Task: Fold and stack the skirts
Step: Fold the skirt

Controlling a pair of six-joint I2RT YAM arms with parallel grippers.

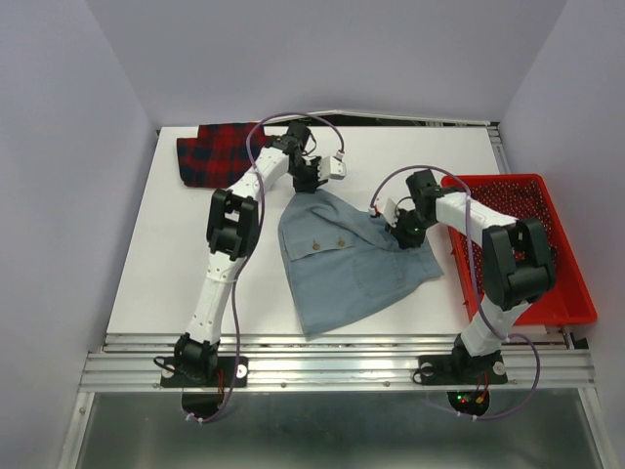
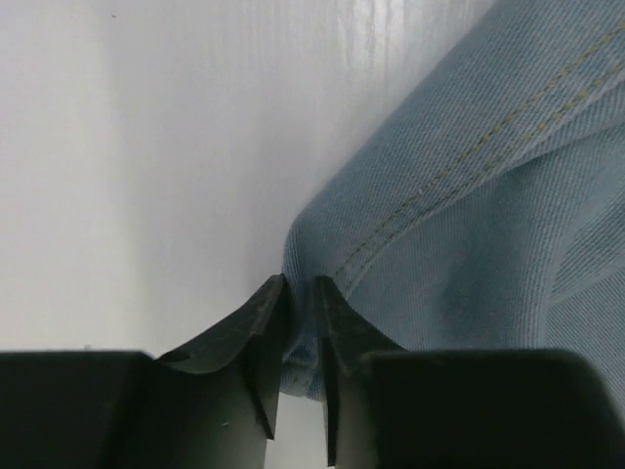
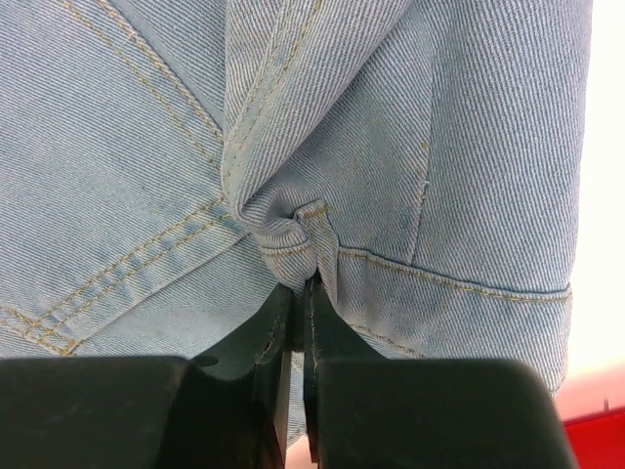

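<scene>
The fold comes over the skirt's basket-side end (image 1: 420, 264) (image 3: 454, 318) next: my right gripper edges toward the red basket, then releases, since the skirt is bunched at its fingers.
The light blue denim skirt (image 1: 342, 259) lies spread in the middle of the white table (image 1: 176, 264), its top corner pulled to a point. My left gripper (image 1: 311, 183) is at that far corner. In the left wrist view its jaws (image 2: 301, 293) stand narrow with the edge of the denim (image 2: 469, 215) pinched between them. At the skirt's right edge my right gripper (image 1: 393, 223) is shut on a bunched fold of hem (image 3: 293, 230), seen close in the right wrist view (image 3: 305, 291). The red-and-navy plaid skirt (image 1: 215, 151) lies at the table's far left corner, apart from both grippers.
A red plastic basket (image 1: 576, 293) stands at the right side of the table, right beside the right arm. White walls close in the table on the left, back and right. A metal rail (image 1: 332, 366) runs along the near edge.
</scene>
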